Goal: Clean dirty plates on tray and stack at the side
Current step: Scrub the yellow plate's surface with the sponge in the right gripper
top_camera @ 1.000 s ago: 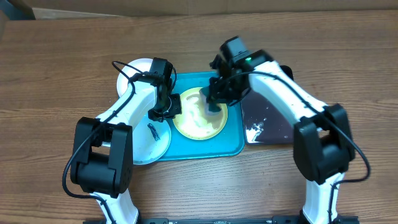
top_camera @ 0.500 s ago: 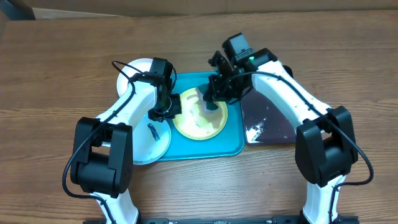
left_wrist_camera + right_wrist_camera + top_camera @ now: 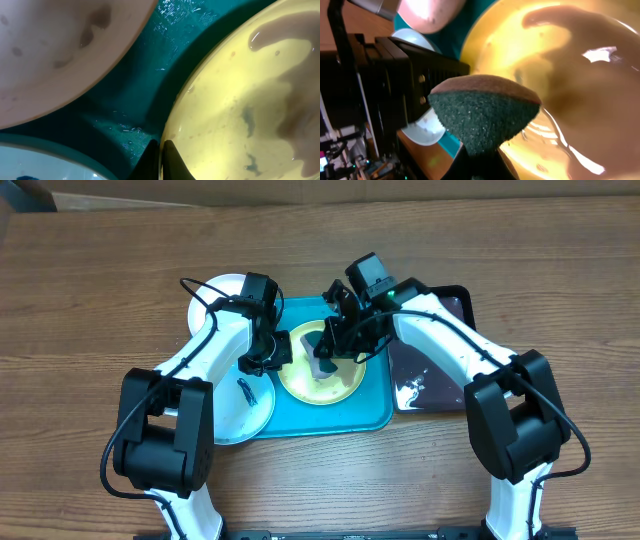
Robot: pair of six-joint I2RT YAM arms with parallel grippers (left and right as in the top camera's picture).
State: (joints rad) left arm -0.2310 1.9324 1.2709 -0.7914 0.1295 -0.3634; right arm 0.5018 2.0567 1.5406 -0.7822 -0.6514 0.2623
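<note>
The robot will keep wiping with its right gripper because the plate has smears, then lift the gripper over the black tray's purple inside and lower it to release the sponge (image 3: 482, 112).
The yellow-green plate (image 3: 335, 382) with a cream centre lies on the turquoise tray (image 3: 340, 418). My left gripper (image 3: 273, 352) is shut on this plate's left rim; in the left wrist view the fingertips (image 3: 170, 159) pinch the edge of the plate (image 3: 240, 100), which bears faint blue-green smears. My right gripper (image 3: 328, 358) is shut on a dark green sponge (image 3: 482, 112) and holds it just above the plate (image 3: 580, 115). A white plate (image 3: 212, 292) and a pale blue plate (image 3: 240, 412) with a dark smear sit left of the tray.
A black tray with a purple inside (image 3: 432, 370), holding white smears, stands against the turquoise tray's right side. The two arms are close together over the plate. Bare wooden table (image 3: 100, 290) surrounds everything.
My right gripper has slid the sponge leftward across the yellow-green plate, toward the left gripper. The left arm has not moved.
</note>
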